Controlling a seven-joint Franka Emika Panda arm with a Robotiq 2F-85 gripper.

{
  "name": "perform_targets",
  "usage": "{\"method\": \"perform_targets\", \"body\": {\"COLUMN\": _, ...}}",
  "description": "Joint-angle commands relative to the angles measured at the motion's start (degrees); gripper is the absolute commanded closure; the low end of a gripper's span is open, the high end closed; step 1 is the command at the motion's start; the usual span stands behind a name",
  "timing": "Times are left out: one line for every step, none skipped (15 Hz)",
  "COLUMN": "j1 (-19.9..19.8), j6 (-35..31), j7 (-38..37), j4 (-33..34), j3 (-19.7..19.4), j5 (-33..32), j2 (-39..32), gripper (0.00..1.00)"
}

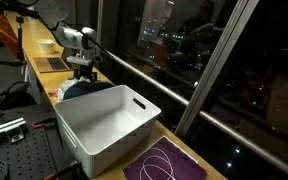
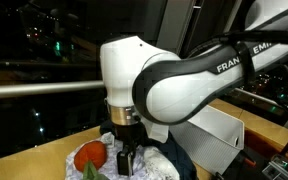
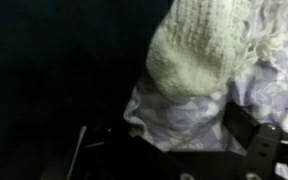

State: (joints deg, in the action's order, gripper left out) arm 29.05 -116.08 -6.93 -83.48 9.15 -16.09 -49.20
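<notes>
The lilac and white patterned fold (image 3: pixel 178 121) beside the white knitted piece (image 3: pixel 189 55) is already between the open fingers, but it's too early to close; next my gripper needs to move back toward my base and slightly lower, then close on the patterned cloth.
My gripper (image 2: pixel 124 160) reaches down into a pile of clothes on the bench, next to a red item (image 2: pixel 89 155). In the wrist view the jaws (image 3: pixel 179 140) are open on either side of a pale lilac and white patterned cloth (image 3: pixel 174 112). A white knitted piece (image 3: pixel 189 55) lies just beyond that cloth. The right finger shows dark at the cloth's edge, and the left finger is lost in shadow. In an exterior view the gripper (image 1: pixel 82 70) hangs over the dark blue top of the pile (image 1: pixel 84 88). Whether the fingers touch the cloth cannot be told.
A large white plastic bin (image 1: pixel 109 125) stands right beside the pile and also shows in an exterior view (image 2: pixel 219 135). A purple mat with a white cord (image 1: pixel 164 160) lies beyond the bin. A laptop (image 1: pixel 52 63) sits behind the arm. A glass wall with a rail (image 1: pixel 174 85) runs along the bench.
</notes>
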Motion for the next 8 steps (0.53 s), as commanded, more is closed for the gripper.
{"method": "perform_targets", "body": {"j1": 0.26, "j6": -4.19, "j7": -2.32, "j4": -3.64, "j3": 0.70, "j5": 1.45, "j2": -1.63, "gripper": 0.00}}
{"method": "perform_targets", "body": {"j1": 0.39, "j6": -4.96, "j7": -2.77, "j4": -3.95, "j3": 0.77, "j5": 1.60, "j2": -2.22, "gripper": 0.16}}
{"method": "perform_targets", "body": {"j1": 0.60, "j6": -5.97, "j7": -3.25, "j4": -4.69, "j3": 0.79, "j5": 1.56, "j2": -2.40, "gripper": 0.28}}
{"method": "perform_targets", "body": {"j1": 0.85, "j6": -6.51, "j7": -3.87, "j4": -4.88, "j3": 0.80, "j5": 1.65, "j2": -2.58, "gripper": 0.34}}
{"method": "perform_targets", "body": {"j1": 1.14, "j6": -7.52, "j7": -4.46, "j4": -5.62, "j3": 0.76, "j5": 1.49, "j2": -2.40, "gripper": 0.43}}
{"method": "perform_targets", "body": {"j1": 1.44, "j6": -7.83, "j7": -5.02, "j4": -5.81, "j3": 0.73, "j5": 1.45, "j2": -2.29, "gripper": 0.50}}
{"method": "perform_targets", "body": {"j1": 1.89, "j6": -7.96, "j7": -5.74, "j4": -6.11, "j3": 0.69, "j5": 1.33, "j2": -1.89, "gripper": 0.56}}
{"method": "perform_targets", "body": {"j1": 2.40, "j6": -7.80, "j7": -6.47, "j4": -6.22, "j3": 0.63, "j5": 1.16, "j2": -1.46, "gripper": 0.64}}
